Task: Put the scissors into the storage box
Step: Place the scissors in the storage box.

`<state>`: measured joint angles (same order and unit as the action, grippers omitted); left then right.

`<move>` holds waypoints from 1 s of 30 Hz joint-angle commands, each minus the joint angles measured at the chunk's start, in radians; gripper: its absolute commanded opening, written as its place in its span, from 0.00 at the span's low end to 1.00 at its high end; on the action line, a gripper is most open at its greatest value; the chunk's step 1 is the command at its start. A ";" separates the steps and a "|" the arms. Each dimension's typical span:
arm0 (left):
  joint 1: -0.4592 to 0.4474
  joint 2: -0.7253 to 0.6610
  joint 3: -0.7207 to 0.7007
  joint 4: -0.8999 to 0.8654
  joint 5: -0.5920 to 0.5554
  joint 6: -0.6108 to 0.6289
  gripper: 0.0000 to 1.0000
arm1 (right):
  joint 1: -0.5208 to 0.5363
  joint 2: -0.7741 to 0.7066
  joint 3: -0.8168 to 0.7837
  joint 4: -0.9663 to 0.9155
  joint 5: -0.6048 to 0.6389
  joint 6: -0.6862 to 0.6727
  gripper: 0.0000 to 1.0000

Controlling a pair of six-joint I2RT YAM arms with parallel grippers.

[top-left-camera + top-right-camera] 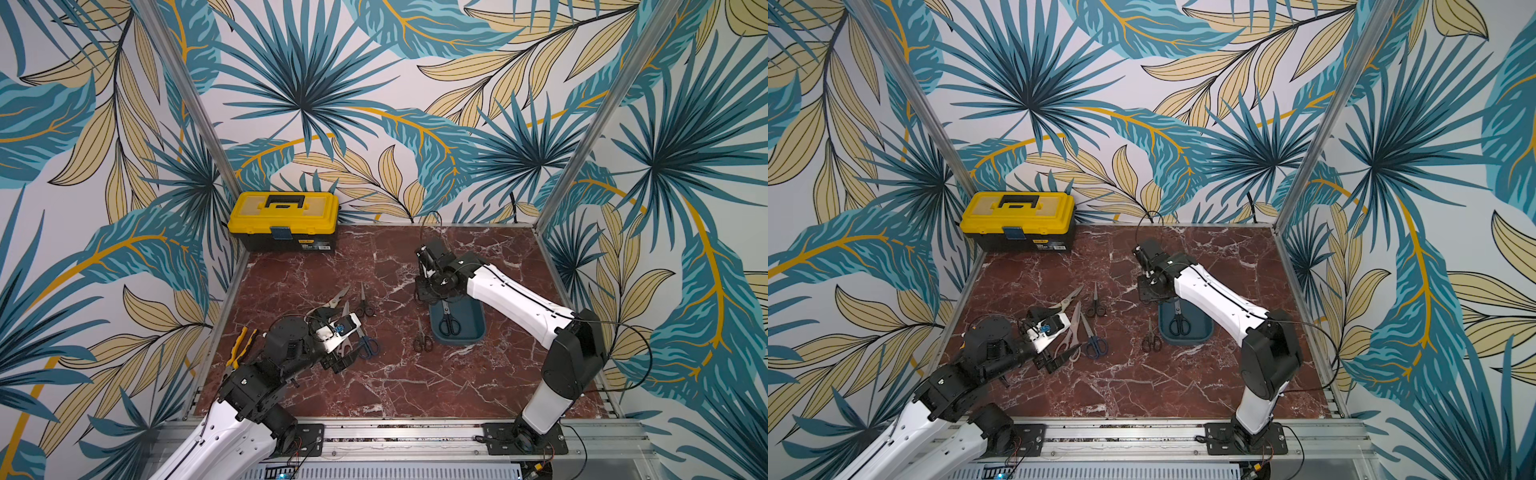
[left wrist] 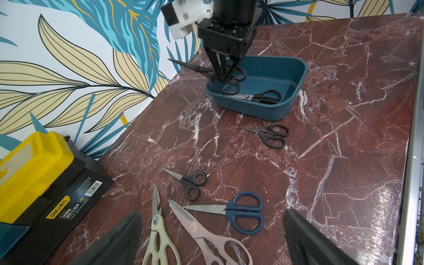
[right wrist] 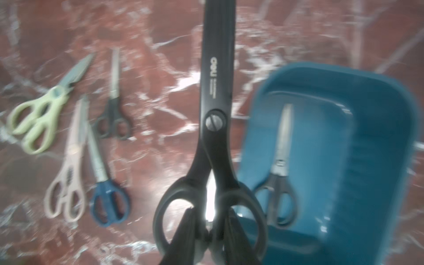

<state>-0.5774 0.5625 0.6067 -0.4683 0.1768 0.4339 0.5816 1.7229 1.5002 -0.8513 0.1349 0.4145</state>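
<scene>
The box's bare bottom (image 3: 323, 172) beside the black-handled pair is open to the right of my right gripper, so my gripper will next move over the box and down to release the scissors (image 3: 215, 119).
My right gripper (image 3: 211, 213) is shut on the handles of a black pair of scissors (image 3: 215, 119), holding it above the far end of the teal storage box (image 2: 252, 110), blades pointing away from the box. One black-handled pair (image 2: 263, 97) lies inside the box (image 1: 471, 320). On the marble lie cream (image 2: 158, 241), pink (image 2: 206, 234) and blue (image 2: 238, 213) pairs, plus two small black pairs (image 2: 190, 181), (image 2: 273, 135). My left gripper (image 2: 213, 241) hangs open over the cream, pink and blue pairs, holding nothing; in a top view the left gripper (image 1: 345, 357) is at the front left.
A yellow-lidded black toolbox (image 1: 286, 220) stands in the back left corner. Yellow-handled pliers (image 1: 241, 343) lie at the table's left edge beside the left arm. Metal frame posts and patterned walls close in the table on three sides.
</scene>
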 commanded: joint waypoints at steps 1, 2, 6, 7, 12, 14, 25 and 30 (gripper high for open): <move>0.012 -0.007 0.008 0.011 0.010 -0.006 1.00 | -0.049 -0.011 -0.091 -0.036 0.026 -0.032 0.06; 0.014 -0.004 0.011 0.010 0.013 -0.007 1.00 | -0.068 -0.014 -0.111 -0.036 0.028 -0.035 0.06; 0.017 -0.003 0.007 0.013 0.011 -0.004 1.00 | -0.119 -0.020 -0.160 -0.027 0.021 -0.045 0.06; 0.020 0.000 0.008 0.014 0.009 -0.004 1.00 | -0.125 -0.011 -0.166 -0.022 0.023 -0.048 0.06; 0.033 0.014 0.011 0.013 0.023 -0.004 1.00 | -0.144 0.054 -0.181 -0.012 0.016 -0.028 0.06; 0.034 0.017 0.015 0.008 0.024 -0.007 1.00 | -0.150 0.083 -0.183 -0.003 0.010 -0.022 0.07; 0.035 0.019 0.016 0.004 0.012 -0.006 1.00 | -0.162 0.137 -0.189 0.022 0.054 -0.032 0.35; 0.036 0.020 0.016 0.005 0.007 -0.004 1.00 | -0.156 0.061 -0.189 0.017 0.046 -0.044 0.42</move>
<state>-0.5476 0.5827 0.6067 -0.4683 0.1829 0.4343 0.4213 1.8542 1.3220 -0.8341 0.1684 0.3801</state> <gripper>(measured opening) 0.999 0.416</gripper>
